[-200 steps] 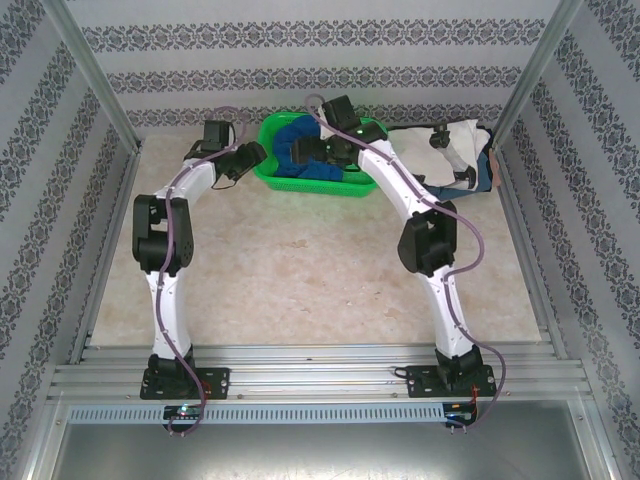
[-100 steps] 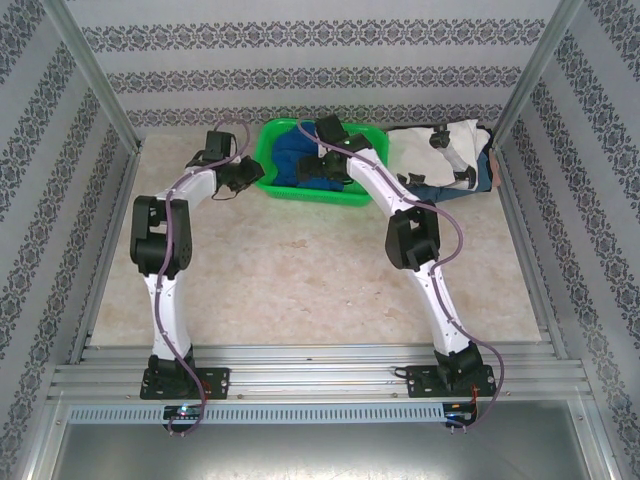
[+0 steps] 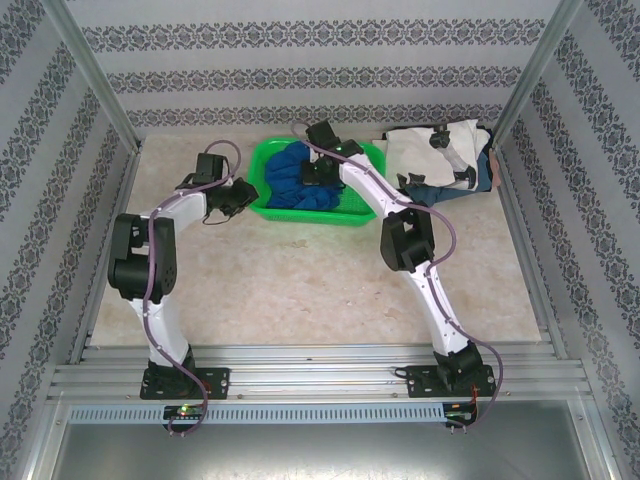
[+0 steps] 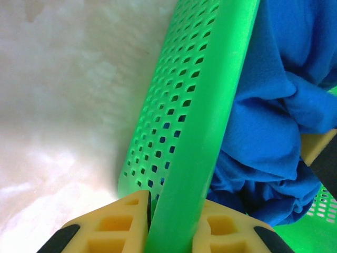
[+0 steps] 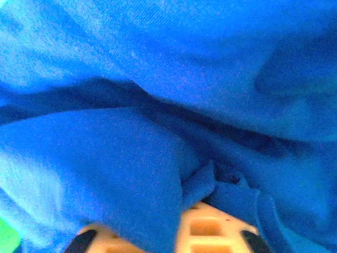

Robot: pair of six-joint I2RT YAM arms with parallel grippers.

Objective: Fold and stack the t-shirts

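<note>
My left gripper will next pull the basket's rim (image 4: 210, 132) back toward my left arm's base and let go of it, because the tabletop behind the gripper is bare.
A royal-blue t-shirt (image 3: 290, 172) lies bunched in the green mesh basket (image 3: 350, 212) at the back middle of the table. My right gripper (image 3: 318, 172) reaches down into the basket and is shut on a fold of the blue t-shirt (image 5: 158, 105); its fingers (image 5: 210, 229) are partly buried in the cloth, the right gripper (image 5: 176, 232) itself pinching the fold. My left gripper (image 3: 243, 195) is shut on the basket's left rim (image 4: 210, 132), one finger (image 4: 113, 224) outside the mesh wall and the other inside beside the blue t-shirt (image 4: 274, 105). A white t-shirt (image 3: 435, 150) with black marks lies at the back right on bluish-grey ones (image 3: 480, 175).
The beige tabletop (image 3: 300, 290) stretches between the basket and the arm bases. Patterned walls and metal posts (image 3: 95, 80) close in the left, right and back sides. The pile of shirts sits against the back right corner.
The right gripper has shut on the blue t-shirt. The left gripper closed on the basket rim and drew back, bringing the basket a little nearer and to the left.
</note>
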